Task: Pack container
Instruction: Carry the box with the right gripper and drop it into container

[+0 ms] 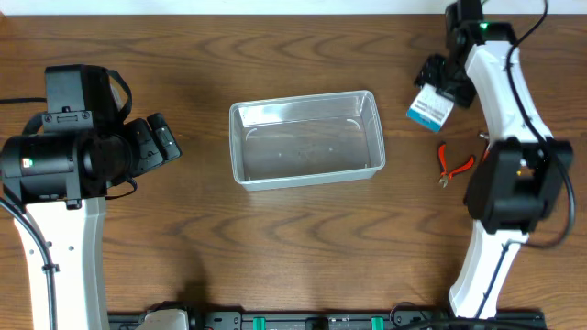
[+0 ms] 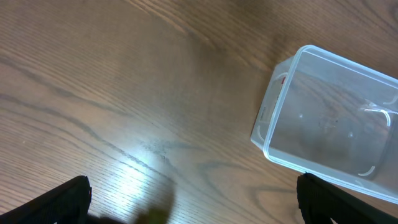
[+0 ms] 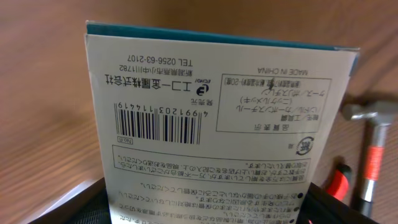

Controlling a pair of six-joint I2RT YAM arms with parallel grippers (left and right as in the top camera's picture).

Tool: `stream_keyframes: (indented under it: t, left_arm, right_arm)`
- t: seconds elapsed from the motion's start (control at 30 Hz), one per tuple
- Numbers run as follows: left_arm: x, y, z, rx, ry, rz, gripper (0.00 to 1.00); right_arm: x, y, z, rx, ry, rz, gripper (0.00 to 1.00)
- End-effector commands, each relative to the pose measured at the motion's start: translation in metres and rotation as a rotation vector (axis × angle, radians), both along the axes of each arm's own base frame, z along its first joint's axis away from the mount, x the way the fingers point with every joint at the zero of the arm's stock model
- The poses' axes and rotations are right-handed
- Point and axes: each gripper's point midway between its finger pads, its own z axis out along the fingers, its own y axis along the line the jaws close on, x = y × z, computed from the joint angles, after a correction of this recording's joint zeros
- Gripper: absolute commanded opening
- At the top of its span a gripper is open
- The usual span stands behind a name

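The box [image 1: 429, 111] will go to the left in the overhead view with my right gripper, which will lower it inside the container and let go, since the container's bare bottom is there.
The clear plastic container [image 1: 305, 175] stands empty at the middle of the table; its near end also shows in the left wrist view [image 2: 273, 121]. My left gripper [image 1: 165, 139] is open and empty, left of the container and apart from it; its fingertips [image 2: 193, 190] are spread wide over bare wood. My right gripper [image 1: 438, 81] is shut on a small white-and-blue box [image 1: 429, 111] at the far right, right of the container. The box's printed white face [image 3: 211, 112] fills the right wrist view between the fingers [image 3: 205, 208].
Red-handled pliers [image 1: 454, 165] lie right of the container, near the right arm's elbow. In the right wrist view a hammer [image 3: 372, 146] and a red pliers handle [image 3: 339, 183] show behind the box. The wooden table [image 1: 303, 247] stretches around the container.
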Motion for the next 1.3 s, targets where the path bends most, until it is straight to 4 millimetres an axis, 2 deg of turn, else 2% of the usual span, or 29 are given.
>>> stream_keyframes:
  t: [0.0,0.1,0.2,0.33,0.5,0.63,0.73,1.07,1.17,1.27]
  left_arm:
    - [-0.001,0.001,-0.002,0.017,0.012,-0.013,0.98]
    - [0.000,0.002,-0.002,0.018,0.006,-0.013,0.98]
    - [0.002,0.002,-0.001,0.018,-0.002,-0.013,0.98]
    - [0.002,0.002,-0.001,0.019,-0.003,-0.013,0.98]
    - [0.002,0.002,-0.001,0.018,-0.003,-0.013,0.98]
    - [0.002,0.002,-0.001,0.018,-0.003,-0.013,0.98]
    - [0.002,0.002,-0.001,0.018,-0.003,-0.013,0.98]
    - [0.003,0.002,-0.001,0.020,-0.003,-0.017,0.98]
    - [0.003,0.002,-0.001,0.021,-0.003,-0.019,0.98]
    - [0.003,0.002,-0.001,0.021,-0.003,-0.019,0.98]
  right_arm:
    - [0.003,0.046,0.078,0.010,-0.187,0.289,0.01]
    - [-0.008,0.109,0.113,0.034,-0.305,0.724,0.01]
    - [-0.028,0.156,0.127,-0.040,-0.357,1.087,0.01]
    - [-0.047,0.201,0.120,-0.134,-0.361,1.393,0.01]
    - [-0.070,0.236,0.097,-0.180,-0.324,1.670,0.01]
    - [-0.088,0.246,0.072,-0.189,-0.245,1.865,0.01]
    - [-0.102,0.250,0.045,-0.166,-0.150,1.997,0.01]
    - [-0.110,0.262,-0.043,-0.052,0.065,2.054,0.01]
    - [-0.112,0.261,-0.063,-0.024,0.116,2.054,0.04]
    - [-0.116,0.263,-0.074,0.018,0.131,2.055,0.12]
